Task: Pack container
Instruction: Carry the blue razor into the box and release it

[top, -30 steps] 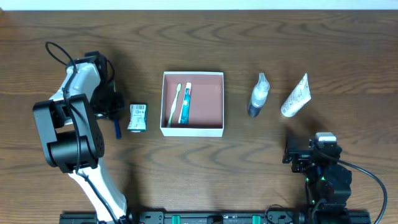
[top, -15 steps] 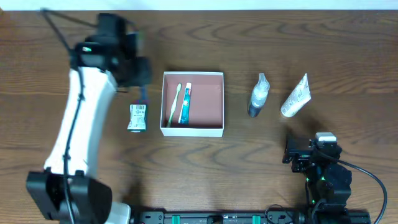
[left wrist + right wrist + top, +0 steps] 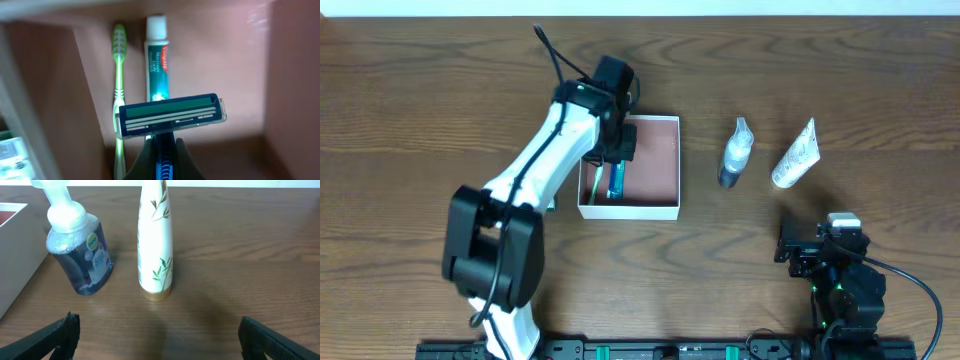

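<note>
The razor's head is still above the toothbrush and the toothpaste tube. My left gripper needs to move down into the container (image 3: 630,211) next, toward the gap between them, and release the razor.
The container (image 3: 630,211) is a shallow white box with a pinkish-brown inside, at the table's middle. A green toothbrush (image 3: 119,75) and a toothpaste tube (image 3: 157,60) lie along its left side. My left gripper (image 3: 617,150) hovers over that side. In the left wrist view it (image 3: 164,145) is shut on the handle of a blue razor (image 3: 172,116), whose head hangs above the two items. My right gripper (image 3: 817,250) is open and empty near the front right, also seen in the right wrist view (image 3: 157,330).
A blue pump bottle (image 3: 735,155) and a white tube (image 3: 795,155) lie right of the container; both show in the right wrist view, bottle (image 3: 80,255) and tube (image 3: 156,240). A small white-green packet (image 3: 12,155) lies left of the container, mostly hidden under my left arm.
My left arm swung from the table's left side, up and to the right, and now holds the razor over the container. The right arm has not moved.
</note>
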You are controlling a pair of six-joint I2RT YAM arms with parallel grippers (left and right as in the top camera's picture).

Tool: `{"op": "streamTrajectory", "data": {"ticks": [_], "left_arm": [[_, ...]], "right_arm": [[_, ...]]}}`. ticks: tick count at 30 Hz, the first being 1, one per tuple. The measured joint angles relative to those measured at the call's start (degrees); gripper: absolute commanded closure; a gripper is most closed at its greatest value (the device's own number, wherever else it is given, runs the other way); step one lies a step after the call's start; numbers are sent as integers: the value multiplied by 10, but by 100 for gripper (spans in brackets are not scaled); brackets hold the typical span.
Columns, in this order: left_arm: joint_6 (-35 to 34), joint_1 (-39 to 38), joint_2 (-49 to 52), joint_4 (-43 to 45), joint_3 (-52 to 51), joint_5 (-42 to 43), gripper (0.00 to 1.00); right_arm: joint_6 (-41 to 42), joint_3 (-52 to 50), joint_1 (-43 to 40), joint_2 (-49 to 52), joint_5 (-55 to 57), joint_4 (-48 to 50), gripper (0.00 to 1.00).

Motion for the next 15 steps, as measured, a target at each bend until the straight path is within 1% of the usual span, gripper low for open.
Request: {"op": "streamTrajectory", "data": {"ticks": [6,7,10,11,12,15], "left_arm": [[-18,0,31,1,0,-18,93],[-19,0,31,1,0,-21,89],[-25,0,31,1,0,-26,83],[-26,0,31,1,0,-26,83],[-28,0,31,0,0,-26,78],[-30,0,31,-2,0,-27,76]], "right_arm": [[0,0,0,0,0,0,1],[0,0,0,0,0,0,1],[0,0,0,0,0,0,1],[0,0,0,0,0,0,1],[0,0,0,0,0,0,1],[0,0,0,0,0,0,1]]}}
